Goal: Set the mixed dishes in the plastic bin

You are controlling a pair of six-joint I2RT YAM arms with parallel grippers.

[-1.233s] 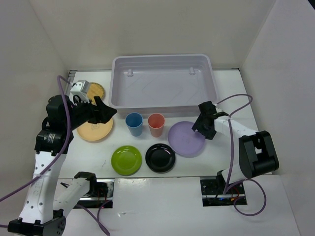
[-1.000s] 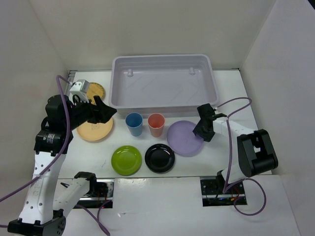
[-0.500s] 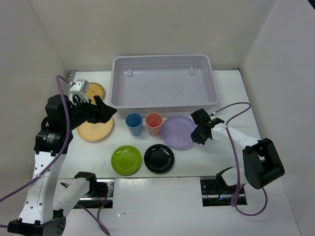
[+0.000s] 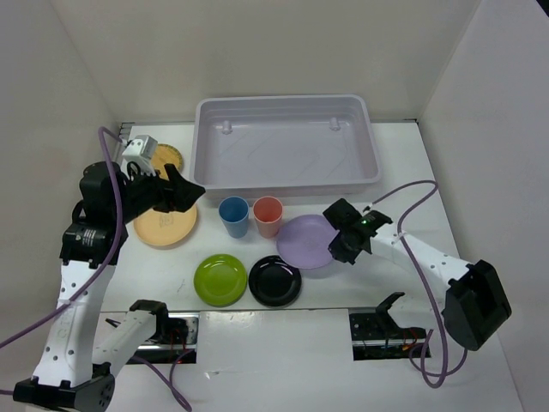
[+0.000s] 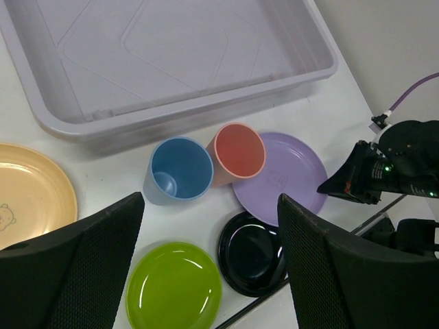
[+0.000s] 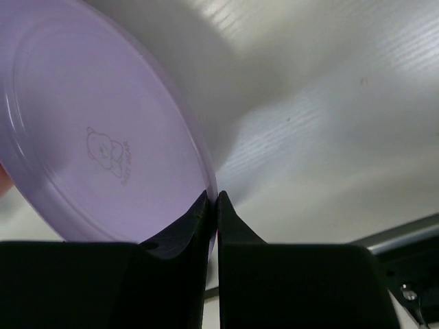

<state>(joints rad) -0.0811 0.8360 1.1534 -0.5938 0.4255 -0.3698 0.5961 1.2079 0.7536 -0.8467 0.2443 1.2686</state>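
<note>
The bottom of the bin is empty, so my right gripper should next move up and outward past the near side of the bin, then lower the lilac plate (image 4: 307,240) onto the bottom of the bin and release it.
My right gripper (image 4: 333,247) (image 6: 213,199) is shut on the rim of the lilac plate (image 4: 307,240) (image 6: 103,137), which tilts off the table beside the coral-red cup (image 4: 268,215) (image 5: 239,152). A blue cup (image 4: 232,215) (image 5: 180,170) stands left of it. In front lie a lime green plate (image 4: 220,279) (image 5: 174,286) and a black plate (image 4: 275,279) (image 5: 252,253). A pale orange plate (image 4: 165,226) (image 5: 27,199) lies at the left, a woven disc (image 4: 165,158) behind it. My left gripper (image 4: 184,193) (image 5: 209,260) hangs open above the pale orange plate. The plastic bin (image 4: 286,183) (image 5: 206,106) stands at the back.
White walls close in the table on three sides. Purple cables (image 4: 412,193) trail from both arms. Two openings in the table's near edge (image 4: 386,330) sit by the arm bases.
My right gripper has closed on the lilac plate's rim and dragged it left and nearer, tilting it up beside the coral-red cup. The black plate was nudged slightly left. The left arm barely moved.
</note>
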